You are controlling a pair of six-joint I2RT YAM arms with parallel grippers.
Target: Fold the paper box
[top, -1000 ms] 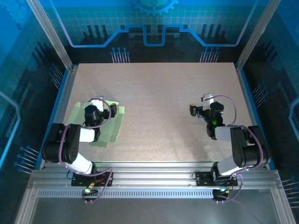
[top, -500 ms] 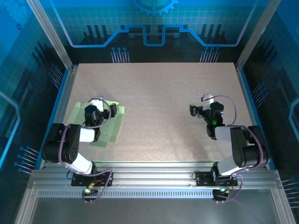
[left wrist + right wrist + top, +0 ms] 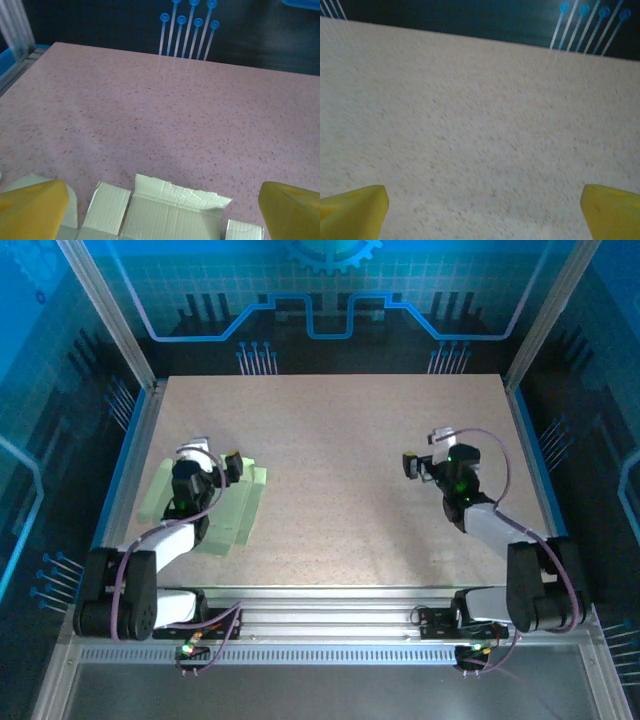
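Note:
The sheet is lower than my right gripper, beside my left gripper, so my right gripper needs to swing across the bare table and down onto the flap's thin edge (image 3: 262, 475).
The paper box (image 3: 236, 515) lies as a flat pale-green cut-out sheet on the table's left side, partly under my left arm. In the left wrist view its flaps and a creased panel (image 3: 175, 210) spread along the bottom edge. My left gripper (image 3: 200, 462) hovers over the sheet's far part. Its yellow fingertips (image 3: 31, 209) stand wide apart, so the left gripper (image 3: 162, 215) is open with nothing gripped. My right gripper (image 3: 440, 460) is open over bare table on the right, far from the sheet. In the right wrist view this gripper (image 3: 481, 215) shows speckled surface between its fingertips (image 3: 612, 212).
The speckled beige table (image 3: 340, 440) stretches between the arms. A metal frame with blue panels borders it, with posts at the far corners (image 3: 150, 380). Both arm bases sit on the rail at the near edge (image 3: 330, 610).
Both arms have risen a little, still in their folded pose. The left gripper shifted slightly left over the sheet and the right gripper moved a little farther. Both stayed open.

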